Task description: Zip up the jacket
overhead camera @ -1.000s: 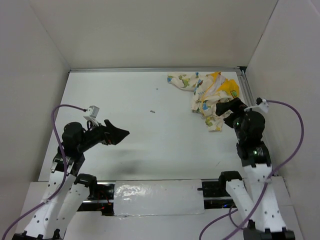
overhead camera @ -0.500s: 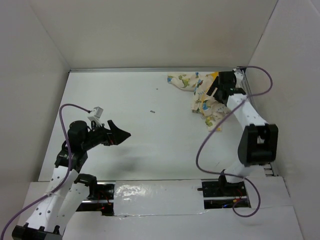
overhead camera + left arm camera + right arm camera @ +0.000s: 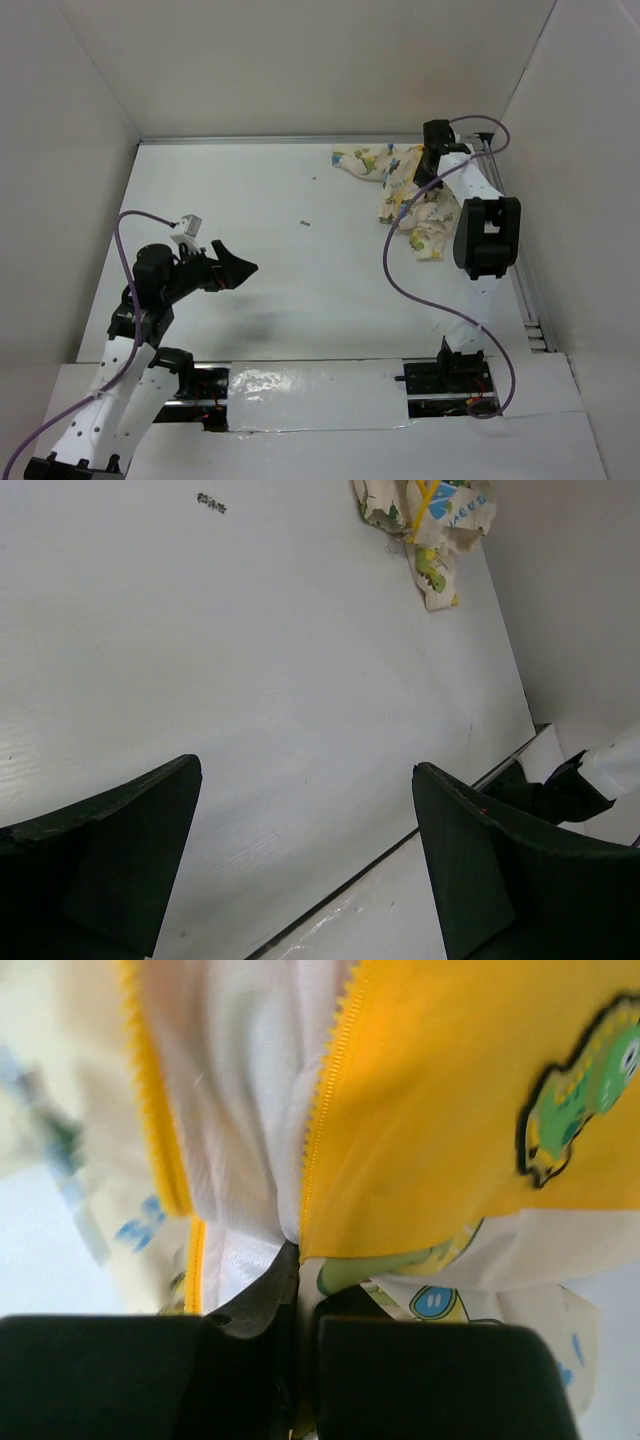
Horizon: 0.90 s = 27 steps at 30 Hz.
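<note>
My open left gripper moves outward and then down onto the hood's yellow fabric next, since its fingers are empty while my right gripper pinches the jacket (image 3: 405, 195).
The jacket (image 3: 405, 195) lies crumpled at the table's far right corner, cream with small cartoon prints; its lower part also shows in the left wrist view (image 3: 425, 515). My right gripper (image 3: 436, 150) reaches over the jacket's far edge. In the right wrist view it is shut (image 3: 300, 1280) on the jacket (image 3: 420, 1110), pinching fabric beside the yellow zipper teeth (image 3: 325, 1090). White mesh lining shows to the left of the zipper. My left gripper (image 3: 240, 268) hangs open above the bare table on the left, far from the jacket, with nothing between its fingers (image 3: 130, 850).
White walls close in the table (image 3: 300, 280) on the left, back and right. A small dark speck (image 3: 305, 223) lies mid-table. A metal rail (image 3: 520, 290) runs along the right edge. The right arm's purple cable (image 3: 400, 270) loops over the table near the jacket.
The right arm has stretched forward from above the jacket's right side to the far right corner and shut its jaws on the jacket. The left arm has barely moved.
</note>
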Motion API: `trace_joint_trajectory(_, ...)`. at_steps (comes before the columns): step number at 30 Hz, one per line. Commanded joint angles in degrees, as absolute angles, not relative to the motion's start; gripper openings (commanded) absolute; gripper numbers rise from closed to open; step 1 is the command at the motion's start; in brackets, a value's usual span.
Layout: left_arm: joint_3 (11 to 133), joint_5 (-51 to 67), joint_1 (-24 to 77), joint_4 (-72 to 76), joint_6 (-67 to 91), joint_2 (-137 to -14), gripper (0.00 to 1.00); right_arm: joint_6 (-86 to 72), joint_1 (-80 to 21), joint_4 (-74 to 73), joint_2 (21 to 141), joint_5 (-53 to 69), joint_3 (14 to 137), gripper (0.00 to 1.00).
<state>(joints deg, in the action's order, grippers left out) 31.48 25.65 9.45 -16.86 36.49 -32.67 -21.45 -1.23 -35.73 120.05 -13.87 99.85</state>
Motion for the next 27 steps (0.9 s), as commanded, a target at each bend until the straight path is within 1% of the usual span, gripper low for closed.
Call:
trace_joint_trajectory(1, 30.2, 24.5, 9.2, -15.3, 37.1, -32.4, 0.99, -16.8, -5.6, -34.2, 106.1, -4.7, 100.4, 0.0)
trace_joint_trajectory(2, 30.4, 24.5, 9.2, -15.4, 37.2, -32.6, 0.99, -15.7, -7.9, -33.1, 103.7, -2.4, 99.9, 0.0)
trace_joint_trajectory(3, 30.6, 24.7, 9.3, -15.6, 37.1, -33.0, 0.99, -13.3, -9.0, -32.5, 99.3, 3.1, 98.3, 0.0)
trace_joint_trajectory(5, 30.8, 24.7, 9.3, -16.0, 37.5, -33.5, 0.99, -10.4, -13.1, -31.5, 95.3, 9.6, 96.5, 0.0)
trace_joint_trajectory(6, 30.8, 24.9, 9.3, -16.1, 37.6, -33.7, 0.99, -7.7, -14.5, -31.7, 92.3, 15.1, 94.5, 0.0)
trace_joint_trajectory(7, 30.9, 24.9, 9.3, -16.2, 37.6, -33.7, 0.99, -6.7, -16.1, -33.3, 91.1, 16.9, 93.8, 0.0)
trace_joint_trajectory(8, 31.3, 25.0, 9.2, -16.2, 37.6, -33.7, 0.99, -5.9, -19.9, -33.7, 89.9, 17.7, 90.7, 0.0)
trace_joint_trajectory(10, 32.6, 25.0, 9.3, -15.9, 37.1, -33.7, 0.99, -5.9, -24.3, -32.5, 85.7, 15.0, 85.7, 0.0)
trace_joint_trajectory(11, 33.3, 24.2, 9.2, -16.1, 37.2, -33.8, 0.99, -6.8, -28.6, -31.5, 84.3, 12.7, 79.4, 0.0)
trace_joint_trajectory(12, 34.2, 23.8, 9.2, -16.5, 37.3, -33.9, 0.99, -9.6, -30.6, -30.5, 82.7, 8.0, 75.8, 0.01)
trace_joint_trajectory(13, 35.1, 23.6, 9.2, -16.7, 37.1, -34.4, 0.99, -10.8, -32.2, -28.6, 79.2, 6.1, 72.5, 0.08)
trace_joint_trajectory(14, 37.0, 23.1, 9.2, -16.9, 36.8, -34.7, 0.99, -12.2, -35.6, -27.6, 77.4, 3.7, 66.0, 0.25)
trace_joint_trajectory(15, 38.0, 23.0, 9.3, -17.1, 36.3, -35.3, 0.99, -14.7, -36.8, -26.9, 73.3, -1.4, 63.0, 0.34)
trace_joint_trajectory(16, 39.4, 22.9, 9.3, -17.1, 36.0, -35.8, 0.99, -16.2, -37.9, -27.2, 71.1, -3.6, 58.3, 0.69)
trace_joint_trajectory(17, 40.0, 22.3, 9.2, -17.1, 35.7, -36.8, 0.99, -18.1, -38.9, -27.8, 69.0, -6.5, 56.7, 0.84)
trace_joint_trajectory(18, 40.6, 22.2, 9.3, -17.1, 35.6, -37.7, 0.99, -22.0, -38.9, -29.6, 65.3, -11.9, 55.2, 0.92)
trace_joint_trajectory(19, 41.3, 22.2, 9.4, -16.8, 35.6, -38.3, 0.99, -23.9, -38.7, -30.6, 63.3, -14.3, 53.2, 1.0)
trace_joint_trajectory(22, 42.4, 23.2, 9.4, -15.7, 34.8, -42.0, 0.99, -29.0, -37.7, -32.8, 57.0, -18.0, 50.0, 1.0)
trace_joint_trajectory(26, 44.6, 23.3, 9.3, -15.4, 32.8, -49.4, 0.99, -30.9, -35.9, -31.6, 51.6, -15.0, 45.5, 1.0)
trace_joint_trajectory(27, 45.3, 22.9, 9.4, -15.5, 32.5, -53.2, 0.99, -31.5, -35.5, -31.6, 51.2, -14.6, 45.0, 1.0)
